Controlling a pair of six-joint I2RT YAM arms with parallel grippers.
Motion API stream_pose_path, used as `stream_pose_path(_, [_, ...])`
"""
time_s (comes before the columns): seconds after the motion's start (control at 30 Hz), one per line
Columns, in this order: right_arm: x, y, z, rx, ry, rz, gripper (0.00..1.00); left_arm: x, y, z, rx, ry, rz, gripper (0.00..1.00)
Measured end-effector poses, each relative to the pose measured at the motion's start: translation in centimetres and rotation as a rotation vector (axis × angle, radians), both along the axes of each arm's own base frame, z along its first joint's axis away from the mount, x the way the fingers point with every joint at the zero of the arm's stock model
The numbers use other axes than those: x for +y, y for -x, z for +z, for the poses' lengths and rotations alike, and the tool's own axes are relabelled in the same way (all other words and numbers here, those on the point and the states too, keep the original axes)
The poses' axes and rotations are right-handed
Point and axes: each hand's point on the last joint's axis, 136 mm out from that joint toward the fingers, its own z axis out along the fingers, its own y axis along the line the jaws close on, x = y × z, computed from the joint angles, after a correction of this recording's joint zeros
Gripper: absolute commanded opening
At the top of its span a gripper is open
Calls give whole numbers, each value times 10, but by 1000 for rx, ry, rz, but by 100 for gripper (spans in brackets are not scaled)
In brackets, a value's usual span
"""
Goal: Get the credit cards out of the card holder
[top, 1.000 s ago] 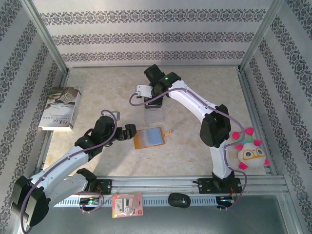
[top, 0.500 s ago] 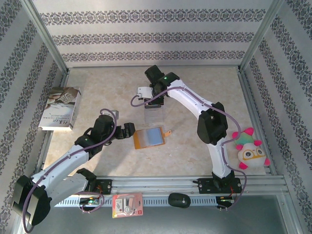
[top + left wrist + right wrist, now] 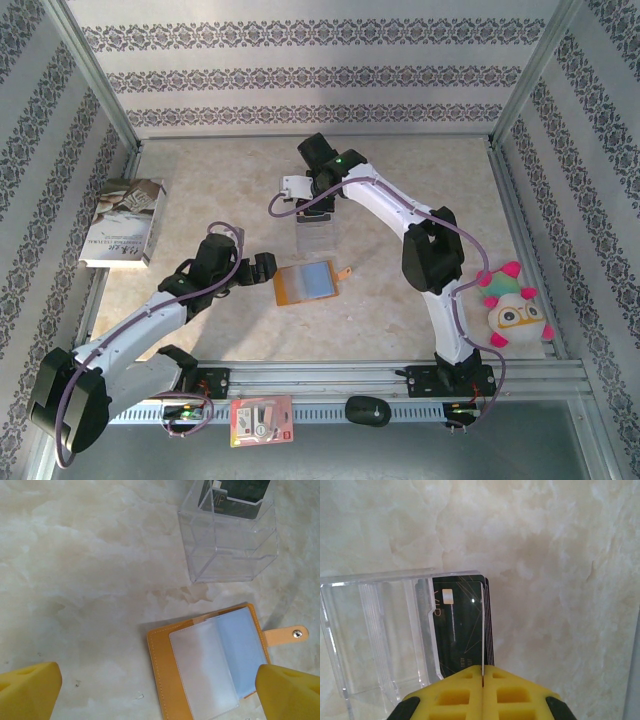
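The right gripper moves down slightly at the clear plastic stand next, then releases the credit card, already lined up with the black cards.
The card holder (image 3: 307,284) lies open on the marble table, orange-tan with grey-blue pockets and a snap tab; the left wrist view shows its orange cover (image 3: 165,665). My left gripper (image 3: 265,268) is open just left of it, its yellow fingertips (image 3: 30,690) spread wide on either side of the holder's near end (image 3: 160,692). My right gripper (image 3: 314,207) (image 3: 483,672) is shut on a thin credit card (image 3: 482,630) seen edge-on. That card stands against the black credit cards (image 3: 460,625) (image 3: 240,500) in the clear plastic stand (image 3: 375,630) (image 3: 316,232).
A book (image 3: 125,222) lies at the left wall. A plush toy (image 3: 512,310) sits at the right edge. A red-and-white packet (image 3: 261,420) and a black object (image 3: 368,410) rest on the front rail. The clear stand (image 3: 230,545) is just beyond the holder.
The right arm's elbow has shifted slightly left and back while its gripper stays at the stand. The left gripper has barely moved.
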Motion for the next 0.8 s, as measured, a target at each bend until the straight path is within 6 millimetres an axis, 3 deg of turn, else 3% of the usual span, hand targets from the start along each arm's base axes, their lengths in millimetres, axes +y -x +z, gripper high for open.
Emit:
stream_pose_path(0.43, [-4, 7, -20, 33, 23, 1, 0, 1, 1, -4, 15, 12, -2, 99])
stream_pose_path(0.6, [-3, 4, -24, 18, 16, 2, 29, 0, 0, -3, 14, 15, -5, 99])
stream_pose_path(0.8, [2, -13, -23, -60, -12, -27, 35, 0, 0, -3, 12, 17, -5, 99])
